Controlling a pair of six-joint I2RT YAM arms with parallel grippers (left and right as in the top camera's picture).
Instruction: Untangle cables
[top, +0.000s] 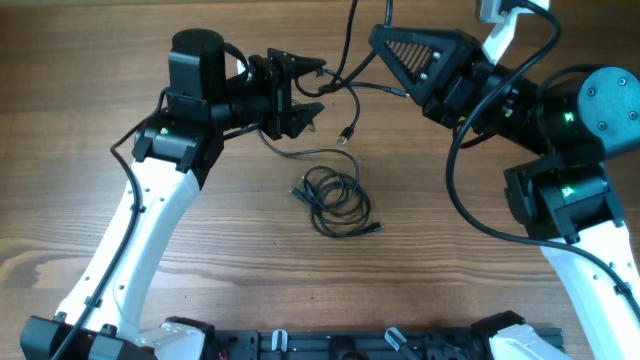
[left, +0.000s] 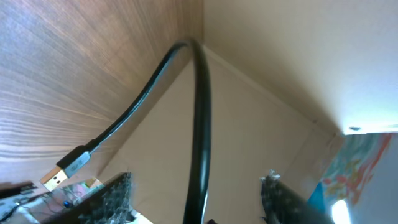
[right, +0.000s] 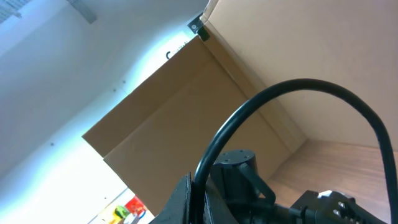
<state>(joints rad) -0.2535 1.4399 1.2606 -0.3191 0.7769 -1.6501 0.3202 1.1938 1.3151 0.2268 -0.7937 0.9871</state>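
The cable goes to the right in the overhead view next, as the right gripper tilts and lowers toward the wood free of the coil.
A thin black cable stretches above the table between my two grippers. My left gripper is open, and the cable runs between its spread fingers without being pinched. Its USB plug hangs free, and it also shows in the overhead view. My right gripper is shut on the cable, which arcs up out of the closed jaws in the right wrist view. A second cable lies in a loose coil on the wood table, below both grippers.
The wood table extends around the coil. Thicker black arm wires loop beside the right arm. Brown cardboard walls stand behind the table. A black rail runs along the front edge.
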